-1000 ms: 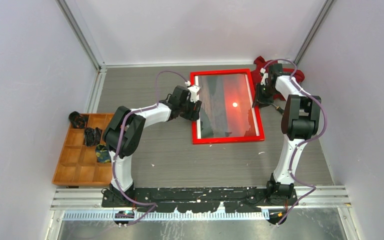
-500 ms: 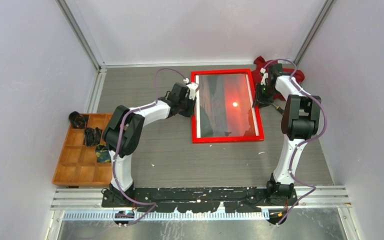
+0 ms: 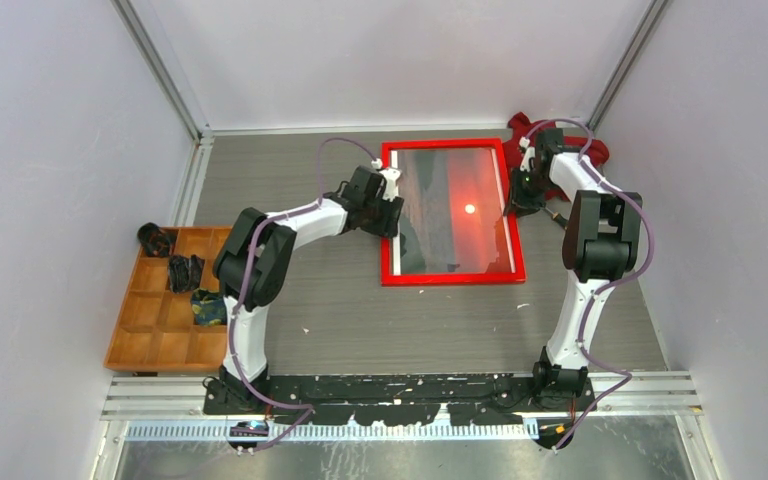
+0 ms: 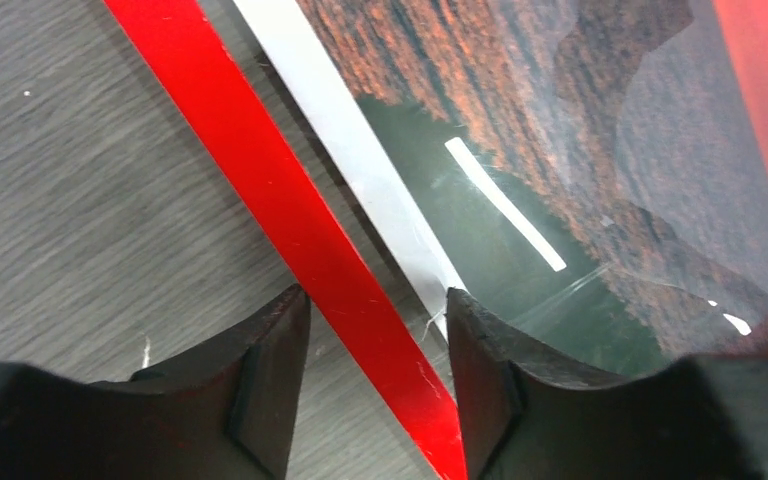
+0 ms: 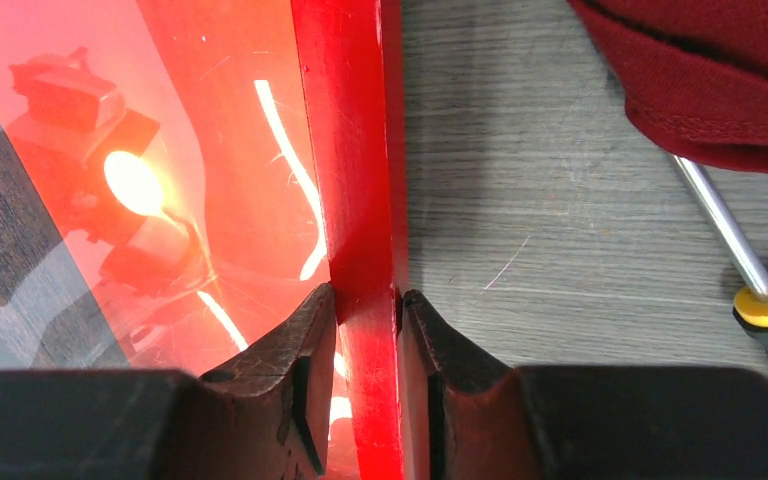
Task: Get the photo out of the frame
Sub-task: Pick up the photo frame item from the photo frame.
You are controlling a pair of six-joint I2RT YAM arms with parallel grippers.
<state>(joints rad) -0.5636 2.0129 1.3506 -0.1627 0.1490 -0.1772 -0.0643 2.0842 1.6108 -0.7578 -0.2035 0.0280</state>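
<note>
The photo (image 3: 457,215) is inside the frame, so my right gripper should next rise, carry the frame's bar over to the photo's white part beside my left gripper, lower and release.
The red frame (image 3: 452,277) lies flat at the back of the table with the photo (image 3: 457,215), a sunset print, inside it under a shiny pane. My left gripper (image 3: 390,210) hangs over the frame's left rail (image 4: 260,170). It is open (image 4: 375,300), its jaws straddle the rail with gaps on both sides, and the photo's white strip (image 4: 360,170) lies just inside. My right gripper (image 3: 516,200) is shut (image 5: 367,297) on the frame's right rail (image 5: 345,150), one finger on the pane side and one on the table side. The photo's bright sun (image 5: 132,180) glows left of it.
A dark red cloth (image 3: 520,135) lies behind the frame's right corner, also in the right wrist view (image 5: 700,70). A screwdriver with a yellow collar (image 5: 735,240) lies right of the frame. A wooden compartment tray (image 3: 165,300) with dark items stands at the left edge.
My left gripper drew off the left rail, closed, then came back over the rail and opened again. The frame's near end shifted slightly left. The right gripper kept its hold.
</note>
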